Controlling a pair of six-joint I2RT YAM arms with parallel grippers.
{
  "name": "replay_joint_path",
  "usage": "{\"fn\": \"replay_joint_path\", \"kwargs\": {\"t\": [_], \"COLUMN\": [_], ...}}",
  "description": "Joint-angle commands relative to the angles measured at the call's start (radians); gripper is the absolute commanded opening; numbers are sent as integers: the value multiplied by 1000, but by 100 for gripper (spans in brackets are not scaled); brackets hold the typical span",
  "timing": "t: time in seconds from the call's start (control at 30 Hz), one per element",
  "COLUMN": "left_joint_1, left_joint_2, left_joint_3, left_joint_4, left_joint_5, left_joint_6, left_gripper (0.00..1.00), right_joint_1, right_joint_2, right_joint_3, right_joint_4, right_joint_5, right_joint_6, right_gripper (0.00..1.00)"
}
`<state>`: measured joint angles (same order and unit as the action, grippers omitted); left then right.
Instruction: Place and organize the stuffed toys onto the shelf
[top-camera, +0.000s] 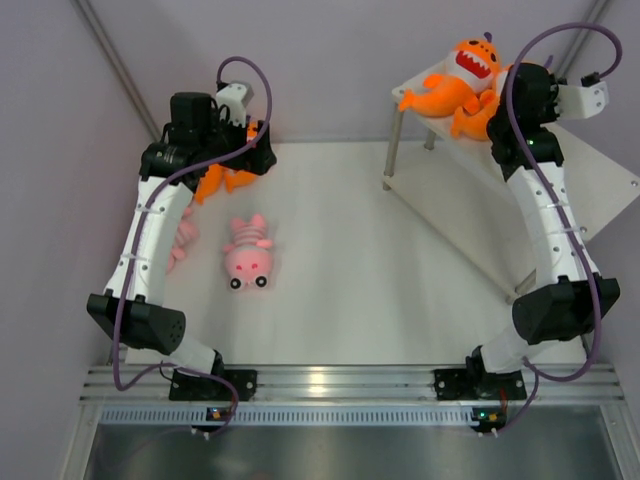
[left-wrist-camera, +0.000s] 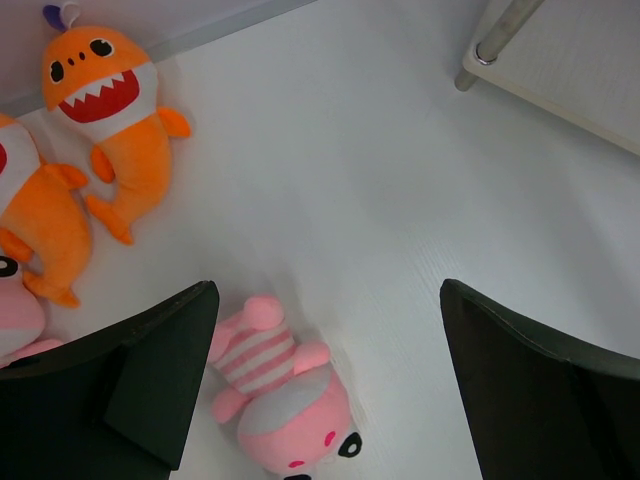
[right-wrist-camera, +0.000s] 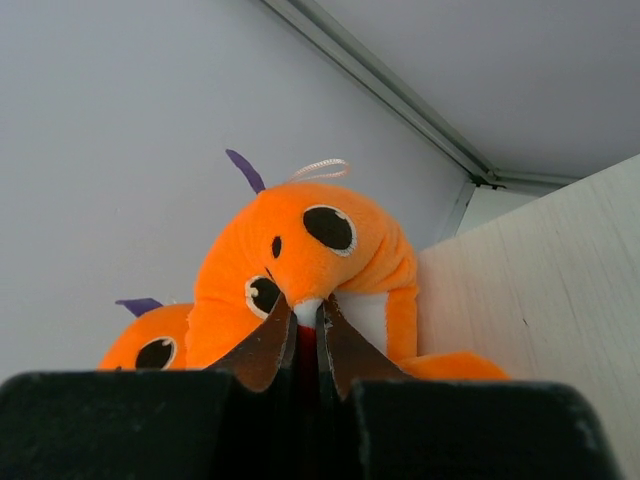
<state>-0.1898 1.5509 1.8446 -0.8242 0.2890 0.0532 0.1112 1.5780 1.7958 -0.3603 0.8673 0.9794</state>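
Observation:
The left gripper moves outward and down onto its red mouth (left-wrist-camera: 101, 98) and closes next, because the orange shark on the tabletop nearer the shelf lies face up.
My right gripper (top-camera: 497, 102) is over the shelf's top board (top-camera: 432, 125) and is shut on an orange shark plush (right-wrist-camera: 330, 250), pinching its white and red mouth. A second orange shark (right-wrist-camera: 155, 348) lies beside it; both show on the shelf in the top view (top-camera: 468, 75). My left gripper (left-wrist-camera: 327, 300) is open and empty above the table. A pink striped plush (left-wrist-camera: 280, 395) lies below it, nearer its left finger, and also shows in the top view (top-camera: 248, 256). Two more orange sharks (left-wrist-camera: 110, 110) (left-wrist-camera: 35, 220) lie on the table at the back left.
Another pink plush (top-camera: 183, 240) lies partly under my left arm. A silver shelf leg (left-wrist-camera: 500, 30) and the lower board (left-wrist-camera: 590, 70) stand to the right. The shelf's long board (top-camera: 600, 190) runs along the right side. Walls close the back and left.

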Motion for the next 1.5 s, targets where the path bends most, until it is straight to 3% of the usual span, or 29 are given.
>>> {"fn": "replay_joint_path", "kwargs": {"t": [0.0,0.53,0.63,0.67,0.83,1.1,1.17,1.33,1.43,1.47], "left_joint_1": [1,1,1,1,1,0,-2,-54,-69,-69], "left_joint_2": [-52,-55,-57,-60,-57,-38,-17,87,211,247], "left_joint_3": [-5,-18,-21,-21,-30,-57,-65,-44,56,121], "left_joint_4": [10,10,11,10,10,11,11,14,17,25], "left_joint_5": [-10,-11,-13,-13,-5,-39,-109,-321,-428,-450], "left_joint_6": [16,14,19,19,27,65,91,184,208,203], "left_gripper": [98,98,98,98,98,98,98,96,95,90], "right_joint_1": [22,50,51,48,36,10,8,8,8,7], "right_joint_2": [7,-69,-76,-85,-124,-151,-165,-211,-245,-266], "right_joint_3": [25,-47,-58,-64,-110,-70,-61,-73,-82,-90], "right_joint_4": [-22,44,50,57,130,175,181,211,208,204], "right_joint_5": [-5,21,35,39,19,-114,-148,-278,-323,-339], "right_joint_6": [4,-35,-44,-47,-87,-278,-347,-491,-562,-588], "right_gripper": [0,0,18,31,44,93,100,99,99,99]}}
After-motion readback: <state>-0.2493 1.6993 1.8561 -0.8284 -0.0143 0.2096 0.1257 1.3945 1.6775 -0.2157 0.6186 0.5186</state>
